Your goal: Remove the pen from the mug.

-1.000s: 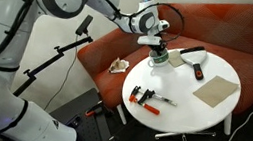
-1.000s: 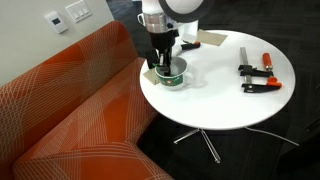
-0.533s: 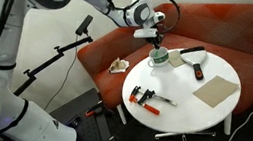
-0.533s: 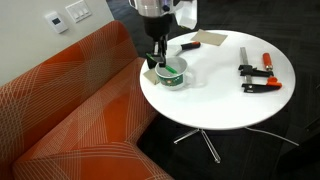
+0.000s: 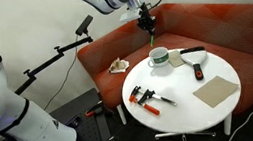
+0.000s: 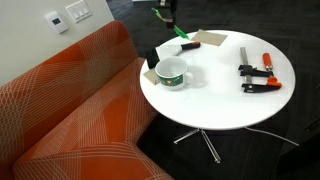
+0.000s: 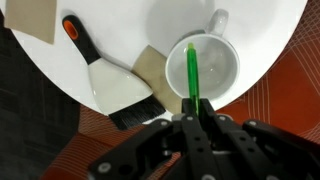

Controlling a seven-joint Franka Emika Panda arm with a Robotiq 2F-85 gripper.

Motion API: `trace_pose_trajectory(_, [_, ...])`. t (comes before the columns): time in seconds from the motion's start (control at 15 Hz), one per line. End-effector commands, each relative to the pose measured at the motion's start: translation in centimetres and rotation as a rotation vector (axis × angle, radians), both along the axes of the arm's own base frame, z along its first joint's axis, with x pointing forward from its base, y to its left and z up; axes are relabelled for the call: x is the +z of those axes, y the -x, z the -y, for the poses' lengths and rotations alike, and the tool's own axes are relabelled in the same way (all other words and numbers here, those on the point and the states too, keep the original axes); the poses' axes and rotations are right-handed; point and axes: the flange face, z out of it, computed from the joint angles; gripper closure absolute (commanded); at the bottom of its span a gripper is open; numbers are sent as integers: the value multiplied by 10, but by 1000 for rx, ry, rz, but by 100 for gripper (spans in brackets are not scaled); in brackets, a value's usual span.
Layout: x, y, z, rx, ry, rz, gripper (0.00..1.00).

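Note:
The gripper moves away from the mug toward the orange-and-black clamp next and lowers the pen onto the table between them, because that patch is clear.
The white mug [image 5: 159,57] stands on the round white table [image 5: 199,114] near the sofa-side edge, and shows in both exterior views [image 6: 172,72]. My gripper [image 5: 146,19] is high above it, near the top edge of an exterior view [image 6: 165,10]. It is shut on a thin green pen [image 7: 191,70] that hangs down from the fingers [image 6: 178,29]. In the wrist view the gripper [image 7: 193,106] looks down on the mug [image 7: 226,62], with the pen's free end lined up over the opening. The pen is clear of the mug.
Orange-and-black clamps with silver bars lie on the table. A tan sheet [image 5: 215,90] lies near the far edge. A brush with a black-and-orange handle [image 7: 80,40] lies beside the mug. The orange sofa [image 6: 70,110] borders the table.
The gripper has risen steadily from the mug's rim to high above it, carrying the pen up and out of the mug. The mug has stayed in place.

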Motion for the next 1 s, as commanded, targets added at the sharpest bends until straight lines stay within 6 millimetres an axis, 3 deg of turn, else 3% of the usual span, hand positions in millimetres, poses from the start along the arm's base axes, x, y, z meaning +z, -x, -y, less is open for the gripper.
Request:
trace_pose_trajectory(0.0, [12, 48, 21, -92, 19, -49, 97])
trace_pose_trajectory(0.13, [-1, 66, 29, -134, 8, -91, 97])
trace_pose_trajectory(0.47, [-58, 100, 42, -262, -90, -217, 97])
trace_pose_trajectory(0.93, [-122, 107, 70, -616, -254, -248, 97])
